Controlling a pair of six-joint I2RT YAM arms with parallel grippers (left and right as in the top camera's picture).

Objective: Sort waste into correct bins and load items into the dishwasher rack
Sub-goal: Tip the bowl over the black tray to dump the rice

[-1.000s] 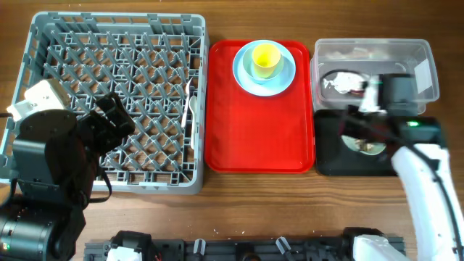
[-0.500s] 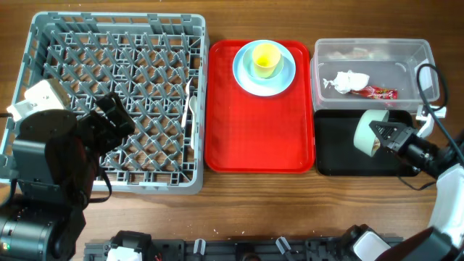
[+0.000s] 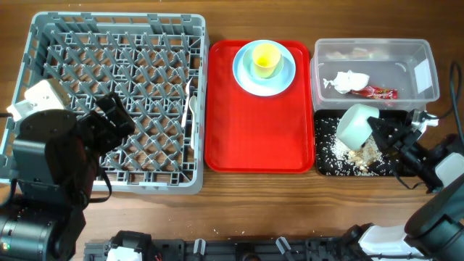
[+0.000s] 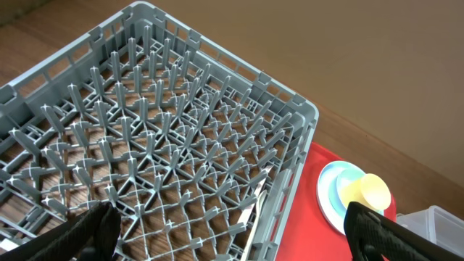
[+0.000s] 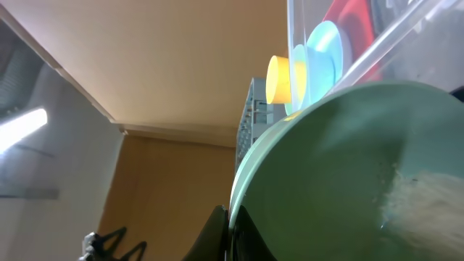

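I should move my right gripper to the left in the overhead view next, turn the bowl upright and let it go on the red serving tray's near rack-side corner (image 3: 232, 137), because that corner is bare.
My right gripper (image 3: 378, 133) is shut on the rim of a pale mint-green bowl (image 3: 354, 125), tipped on its side over the black tray (image 3: 317, 145). Whitish rice scraps (image 3: 359, 156) lie scattered on that tray, and some still cling inside the bowl (image 5: 424, 196). In the right wrist view the jaws (image 5: 233, 233) pinch the bowl's edge. The clear tub (image 3: 428, 65) holds a white napkin (image 3: 346, 80) and a red wrapper (image 3: 377, 92). My left gripper (image 4: 232, 243) hangs open above the grey dishwasher rack (image 3: 116, 43), empty.
A red serving tray (image 3: 254, 138) lies between rack and bins. At its far end are a blue plate (image 3: 245, 80), a pale bowl (image 3: 280, 69) and a yellow cup (image 3: 265, 59). White cutlery (image 3: 192, 109) lies along the rack's right side.
My right arm turned over the black tray and tipped the bowl, spilling rice onto the tray. The left arm has not moved.
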